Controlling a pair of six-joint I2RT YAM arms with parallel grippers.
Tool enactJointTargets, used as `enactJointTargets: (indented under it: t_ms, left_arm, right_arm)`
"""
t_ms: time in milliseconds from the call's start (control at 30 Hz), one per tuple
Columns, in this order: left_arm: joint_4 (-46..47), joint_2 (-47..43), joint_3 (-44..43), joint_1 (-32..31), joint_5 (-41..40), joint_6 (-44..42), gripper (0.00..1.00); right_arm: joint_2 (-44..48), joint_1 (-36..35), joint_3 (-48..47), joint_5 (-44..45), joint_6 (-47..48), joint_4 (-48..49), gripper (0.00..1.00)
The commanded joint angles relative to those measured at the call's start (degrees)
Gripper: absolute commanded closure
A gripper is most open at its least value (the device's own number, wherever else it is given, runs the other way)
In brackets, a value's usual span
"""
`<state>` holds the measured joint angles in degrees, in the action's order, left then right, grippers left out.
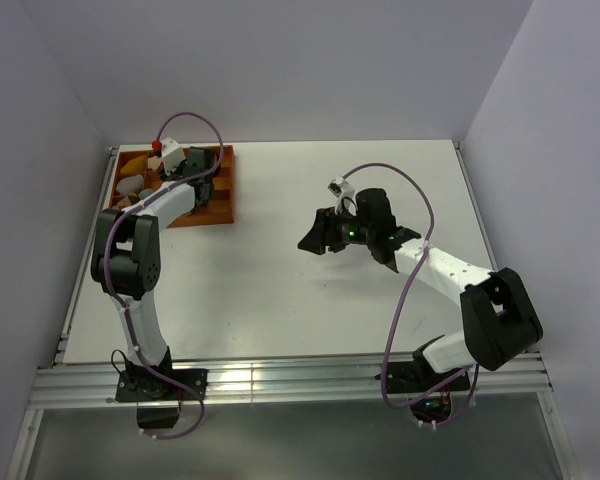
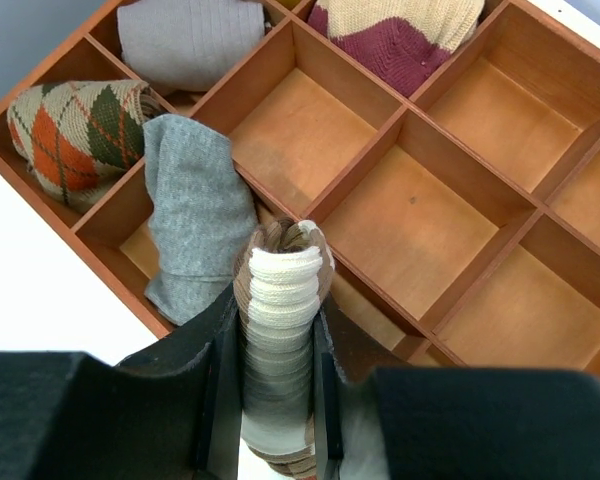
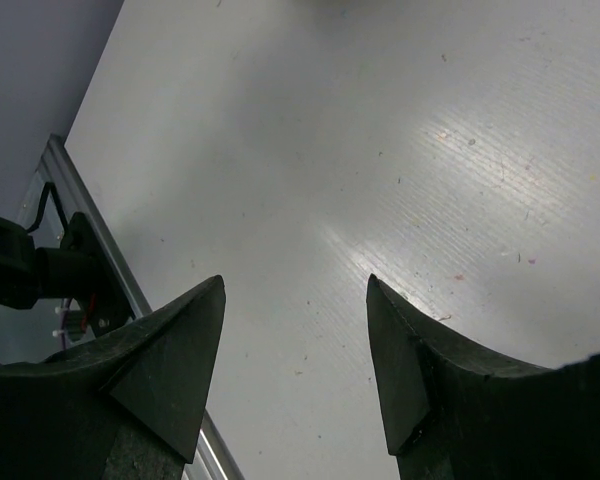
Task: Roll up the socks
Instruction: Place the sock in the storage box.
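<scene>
My left gripper lowers into the front-row section of the tray beside the plain grey sock [image 2: 195, 215] next and releases the roll, since bare wood shows there under it.
My left gripper [image 2: 277, 305] is shut on a rolled brown sock with white stripes [image 2: 280, 280] and holds it over the front row of a wooden divided tray [image 2: 350, 62]. A plain grey sock [image 2: 195, 215] lies slumped in the compartment just left of the roll, and its cuff is hidden. In the top view the left gripper [image 1: 185, 170] is over the tray [image 1: 225, 195] at the table's far left. My right gripper [image 1: 315, 240] is open and empty above bare table at mid-right. The right wrist view shows its spread fingers [image 3: 295, 290].
Other compartments hold an argyle roll [image 2: 75, 130], a grey roll [image 2: 190, 40] and a cream-and-maroon roll [image 2: 400, 30]. Several compartments on the tray's right side show bare wood. The table's metal front rail [image 3: 90, 240] is well away from the right gripper.
</scene>
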<state>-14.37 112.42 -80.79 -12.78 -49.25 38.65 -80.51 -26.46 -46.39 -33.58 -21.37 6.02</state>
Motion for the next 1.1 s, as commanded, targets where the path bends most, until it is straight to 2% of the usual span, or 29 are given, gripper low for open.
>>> enactJointTargets:
  t_ms: [0,333,500,633,1067]
  left_arm:
    - [-0.91,1.13,-2.52,-0.58,1.00,2.21,1.00]
    - [-5.57,2.27,-2.52,-0.58,4.78,6.34,1.00]
    - [-8.04,4.03,-3.49,-0.32,7.41,7.75,1.00]
    - [-9.09,4.56,-3.49,0.64,11.54,8.45,1.00]
    - [-15.07,7.20,-5.34,4.16,25.87,9.07,1.00]
  right_arm:
    - [-0.26,0.53,0.34,-1.22,0.97,2.77,0.34]
    - [-5.09,-0.35,-1.85,3.25,-4.64,8.56,0.37]
    - [-10.71,-2.89,-6.42,12.03,-6.15,9.45,0.41]
    - [-13.18,-5.79,-9.15,15.65,-5.71,9.97,0.41]
    - [-16.17,-7.91,-8.98,16.36,-5.97,10.85,0.42]
